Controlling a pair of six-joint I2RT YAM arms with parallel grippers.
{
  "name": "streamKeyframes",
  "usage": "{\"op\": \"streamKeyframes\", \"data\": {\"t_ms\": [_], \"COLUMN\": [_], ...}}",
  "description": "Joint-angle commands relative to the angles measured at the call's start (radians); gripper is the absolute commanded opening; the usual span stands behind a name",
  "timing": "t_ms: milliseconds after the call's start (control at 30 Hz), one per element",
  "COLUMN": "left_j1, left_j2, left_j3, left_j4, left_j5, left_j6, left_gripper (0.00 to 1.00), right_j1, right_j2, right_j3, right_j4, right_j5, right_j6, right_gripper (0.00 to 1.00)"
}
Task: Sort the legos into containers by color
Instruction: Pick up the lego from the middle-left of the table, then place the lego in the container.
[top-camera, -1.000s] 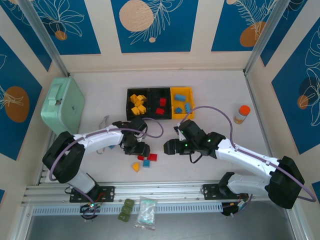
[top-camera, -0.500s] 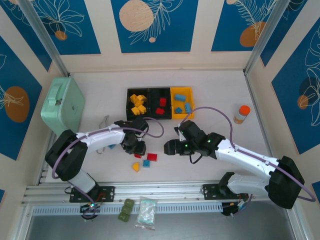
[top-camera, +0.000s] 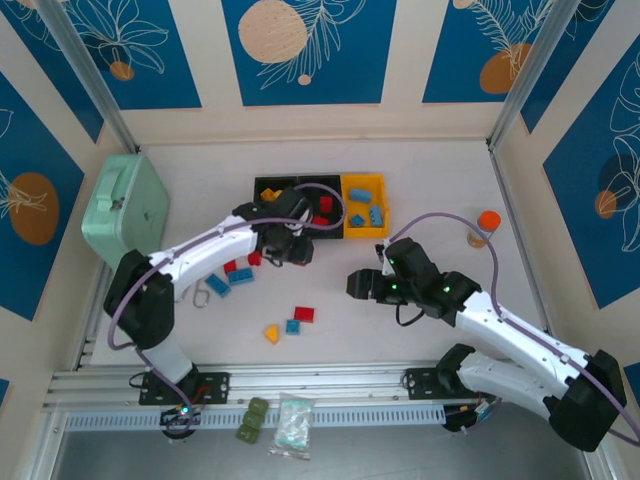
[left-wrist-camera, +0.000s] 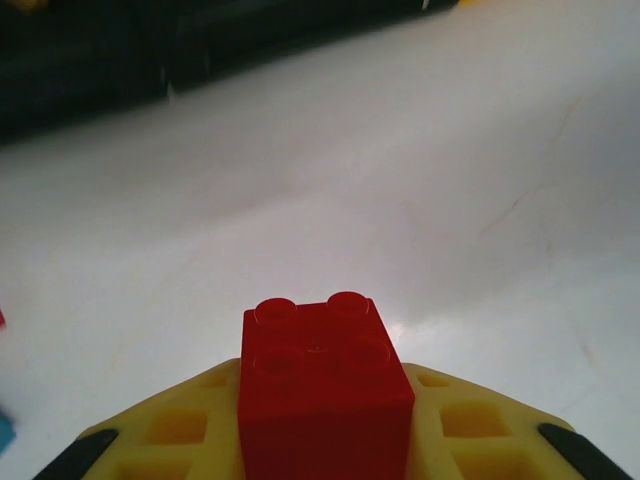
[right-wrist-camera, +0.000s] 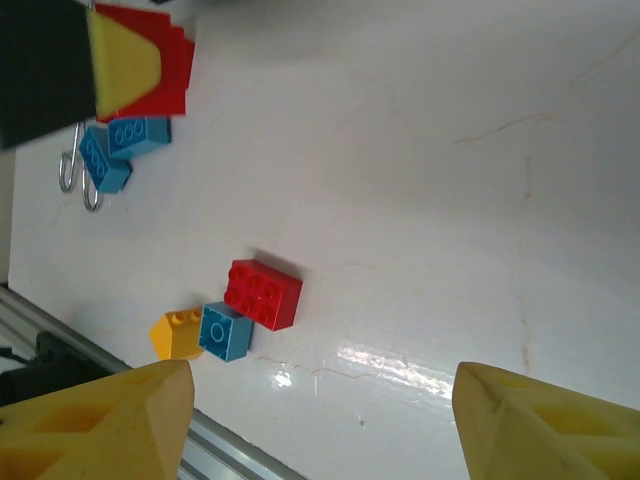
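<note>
Next, the left gripper moves outward first to get the red lego over the black container with red legos, since that container stands just outward of my gripper.
My left gripper (top-camera: 287, 243) is shut on a red lego (left-wrist-camera: 322, 385), held between its yellow fingers (left-wrist-camera: 175, 432) just in front of the containers. The containers stand in a row: a black one (top-camera: 264, 187) with yellow legos, a black one (top-camera: 326, 203) with red legos, and a yellow-orange one (top-camera: 364, 206) with blue legos. Loose legos lie on the table: a red one (right-wrist-camera: 262, 293), a blue one (right-wrist-camera: 224, 331) and a yellow one (right-wrist-camera: 177, 334) together, and two blue ones (top-camera: 230, 280) and two red ones (top-camera: 243, 263) further left. My right gripper (top-camera: 361, 285) hangs open over bare table, right of the trio.
A mint green case (top-camera: 125, 207) stands at the left and an orange-capped bottle (top-camera: 484, 228) at the right. A metal hook (top-camera: 200, 295) lies by the left blue legos. Olive blocks (top-camera: 252, 420) and a clear bag (top-camera: 293, 428) rest on the front rail.
My left gripper has risen from the loose legos and swung back toward the containers with the red lego. My right gripper has drawn back a little to the right.
</note>
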Motion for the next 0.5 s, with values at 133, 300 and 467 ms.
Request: {"op": "streamKeyframes", "data": {"t_ms": [133,300,467], "left_j1": [0.036,0.066,0.089], "left_j2": [0.218,0.389,0.53], "left_j3": [0.327,0.565,0.769], "left_j4": [-0.112,-0.192,-0.258], "left_j5": [-0.042,-0.076,-0.087], "left_j6": [0.078,0.118,0.136], "left_gripper": [0.24,0.24,0.25], "right_j1": [-0.023,-0.021,-0.023], "right_j2": [-0.061,-0.074,-0.076], "right_j3": [-0.051,-0.068,-0.069], "right_j4": [-0.04,-0.036,-0.044], "right_j5": [0.01,0.011,0.019], "right_j6": [0.044,0.066,0.068], "right_gripper": [0.69,0.69,0.69]}}
